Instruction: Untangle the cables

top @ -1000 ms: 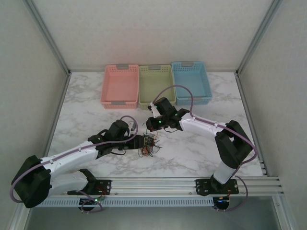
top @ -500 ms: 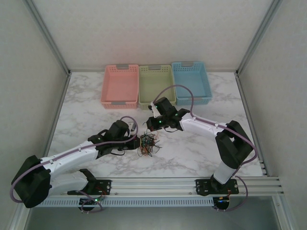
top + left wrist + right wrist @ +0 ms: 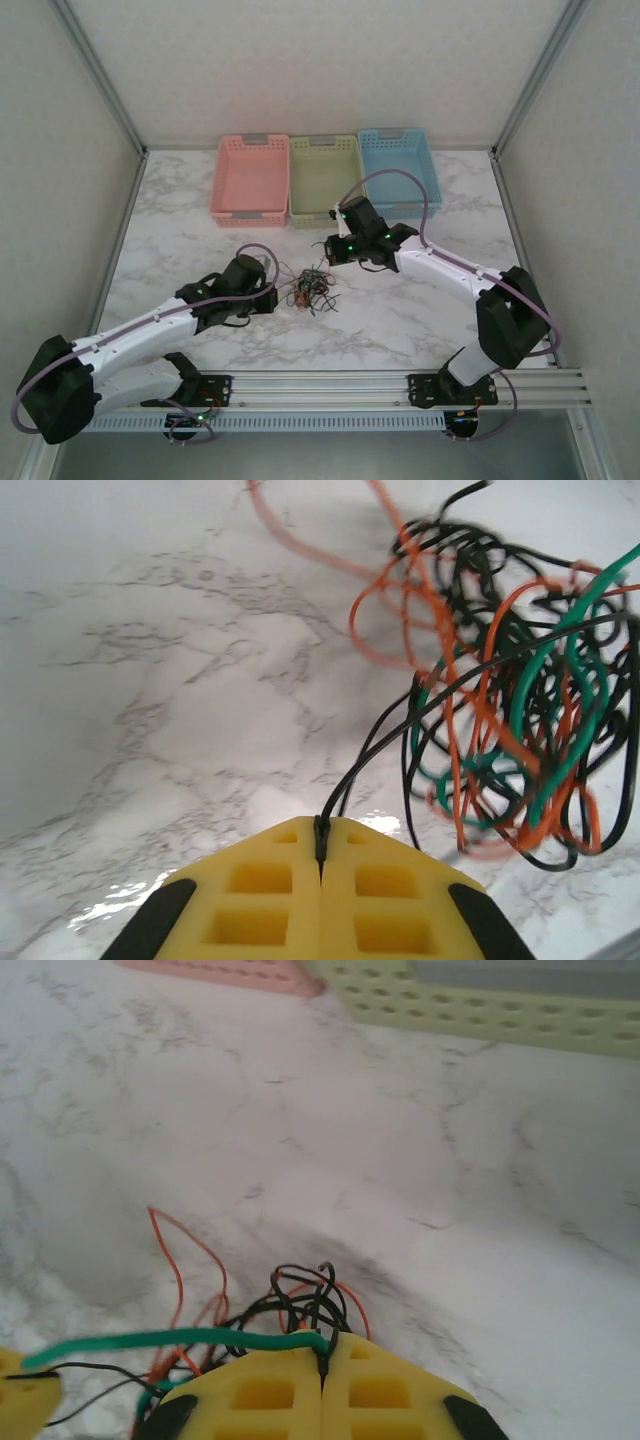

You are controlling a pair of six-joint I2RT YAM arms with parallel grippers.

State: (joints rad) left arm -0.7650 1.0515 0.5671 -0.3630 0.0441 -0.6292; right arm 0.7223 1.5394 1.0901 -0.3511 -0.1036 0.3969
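Observation:
Next I need to pull the green wire in my right gripper away from the left gripper, stretching the tangle (image 3: 505, 710) between both, but the wire will slip out of my right gripper and spring back toward the tangle.
The cables (image 3: 313, 290) are a small tangle of thin black, orange and green wires on the marble table, lying between my two grippers. In the left wrist view the tangle (image 3: 505, 710) spreads at the upper right, and my left gripper (image 3: 322, 827) is shut on one black wire that leads into it. My right gripper (image 3: 322, 1348) is shut on a green wire and a black strand, with black and orange loops (image 3: 305, 1300) just beyond its tips. From above, the left gripper (image 3: 277, 297) is left of the bundle and the right gripper (image 3: 331, 259) behind it.
Three baskets stand in a row at the back of the table: pink (image 3: 252, 181), green (image 3: 325, 178) and blue (image 3: 401, 172). Aluminium frame posts and white walls bound the table on both sides. A rail (image 3: 400, 385) runs along the near edge.
My left gripper has shut on a black wire. The right arm has swung right and back with its wires, and the tangle has loosened and spread between the grippers.

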